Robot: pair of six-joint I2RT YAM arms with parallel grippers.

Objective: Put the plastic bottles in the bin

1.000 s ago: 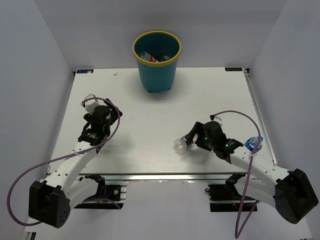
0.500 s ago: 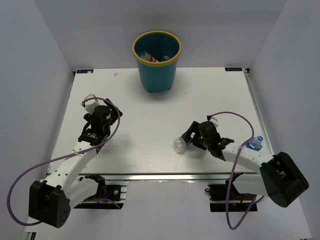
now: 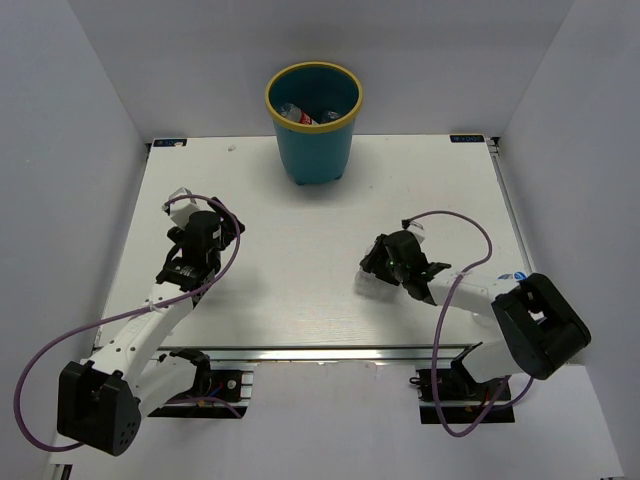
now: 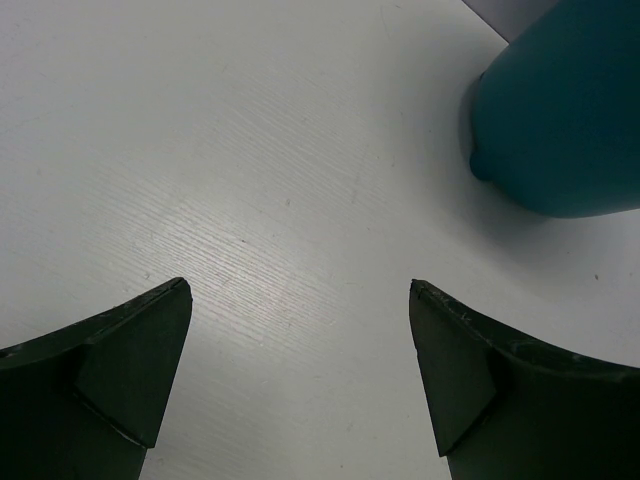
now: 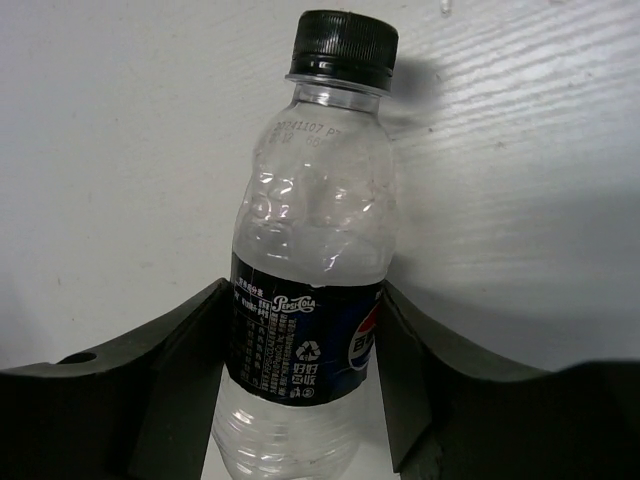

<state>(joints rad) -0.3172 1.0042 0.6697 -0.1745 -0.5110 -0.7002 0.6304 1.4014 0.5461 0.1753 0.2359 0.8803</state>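
Note:
The bin's yellow rim stands high above the tabletop, so I will next lift the bottle in my right gripper, move it outward over the bin's opening (image 3: 319, 93) and then release it.
A clear plastic bottle (image 5: 310, 300) with a dark label and a black cap lies on the white table, right of centre. My right gripper (image 5: 303, 290) is shut on it, and both fingers press the label's sides. From above, that gripper (image 3: 372, 270) covers most of the bottle (image 3: 360, 287). The teal bin (image 3: 313, 140) with a yellow rim stands at the far middle edge. Inside it lies a bottle with a red label (image 3: 298, 113). My left gripper (image 3: 183, 208) hangs open over bare table at the left, and its wrist view shows the gripper (image 4: 300, 285) holding nothing, with the bin (image 4: 570, 110) at the upper right.
A sliver of blue bottle (image 3: 519, 276) peeks out beside the right arm near the table's right edge. Purple cables loop from both arms. Grey walls close in the table on the left, right and far sides.
My right arm has folded down toward the table and its fingers have closed onto the dark-label bottle. The blue bottle is now mostly hidden by that arm. The left arm has not moved.

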